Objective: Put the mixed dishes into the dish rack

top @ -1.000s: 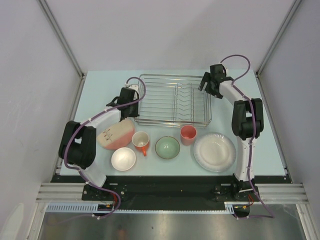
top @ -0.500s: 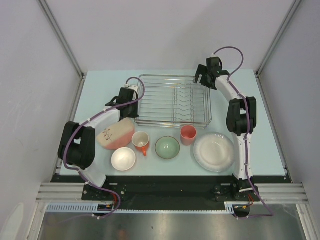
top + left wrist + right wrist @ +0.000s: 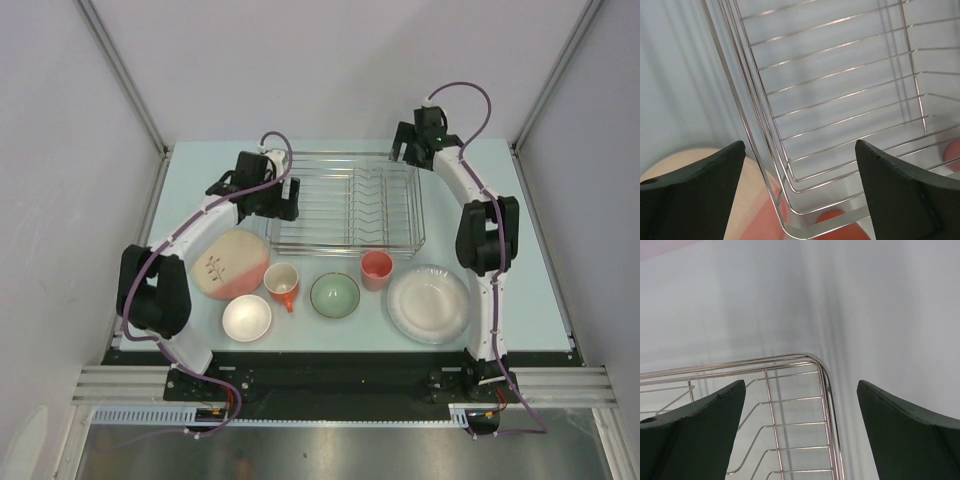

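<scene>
My right gripper comes back past the rack next. Then it moves down onto the green bowl (image 3: pixel 334 295) at its rim facing the large whitish plate, since the bowl sits open side up.
The silver wire dish rack (image 3: pixel 345 200) stands at the back middle of the table with nothing in it. My left gripper (image 3: pixel 283 203) hangs open over its near left corner; the left wrist view shows that corner of the dish rack (image 3: pixel 771 187) between the fingers of my left gripper (image 3: pixel 800 145). My right gripper (image 3: pixel 404 150) is open above the far right corner of the dish rack (image 3: pixel 826 376). In front of the rack lie the pink plate (image 3: pixel 232 263), orange-handled mug (image 3: pixel 282 283), small white bowl (image 3: pixel 246 318), green bowl (image 3: pixel 334 295), orange cup (image 3: pixel 376 268) and large whitish plate (image 3: pixel 429 303).
Grey walls close in the table on the left, back and right. The dishes form a row between the rack and the arm bases. The pink plate (image 3: pixel 695 162) shows below the rack corner in the left wrist view.
My left gripper has opened and moved up and right onto the rack's left corner. The pink plate, partly hidden by my left arm before, now shows more fully. My right gripper shifted slightly at the far right corner.
</scene>
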### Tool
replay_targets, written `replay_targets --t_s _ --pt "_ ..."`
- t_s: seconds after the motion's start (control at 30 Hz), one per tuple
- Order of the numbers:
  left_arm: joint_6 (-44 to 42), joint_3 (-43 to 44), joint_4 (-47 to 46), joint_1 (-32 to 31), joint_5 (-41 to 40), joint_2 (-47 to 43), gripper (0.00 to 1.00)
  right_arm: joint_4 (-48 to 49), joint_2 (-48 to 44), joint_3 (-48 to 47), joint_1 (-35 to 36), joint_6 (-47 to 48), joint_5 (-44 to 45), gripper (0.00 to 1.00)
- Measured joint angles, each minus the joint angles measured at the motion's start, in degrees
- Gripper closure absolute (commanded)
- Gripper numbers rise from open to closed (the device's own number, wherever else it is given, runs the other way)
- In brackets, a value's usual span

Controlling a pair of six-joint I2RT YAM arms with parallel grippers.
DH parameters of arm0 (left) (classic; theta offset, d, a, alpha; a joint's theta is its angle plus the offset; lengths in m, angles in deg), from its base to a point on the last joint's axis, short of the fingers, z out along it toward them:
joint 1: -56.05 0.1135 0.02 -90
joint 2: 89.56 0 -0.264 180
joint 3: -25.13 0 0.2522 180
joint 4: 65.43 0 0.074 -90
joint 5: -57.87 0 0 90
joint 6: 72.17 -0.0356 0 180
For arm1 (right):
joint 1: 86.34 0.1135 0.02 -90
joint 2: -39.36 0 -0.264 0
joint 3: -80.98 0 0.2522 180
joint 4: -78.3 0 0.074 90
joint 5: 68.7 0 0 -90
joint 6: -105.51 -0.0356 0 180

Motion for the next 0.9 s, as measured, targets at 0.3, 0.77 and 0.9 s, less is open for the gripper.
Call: replay_targets --t_s 0.3,0.77,0.9 --pt "-1.2 7.3 0.6 1.2 -0.2 0.0 0.03 -0.7 -13.7 7.3 2.1 3.1 11.7 0.0" --pt "-2.7 13.2 -1.0 4.7 -1.9 1.0 0.05 -12.8 -51.0 34.6 31.7 -5.4 9.3 0.16" --pt "-2.7 12.0 -1.8 5.7 -2.0 1.1 0.05 -18.4 -50.9 36.7 34.8 -9.2 6.5 0.19"
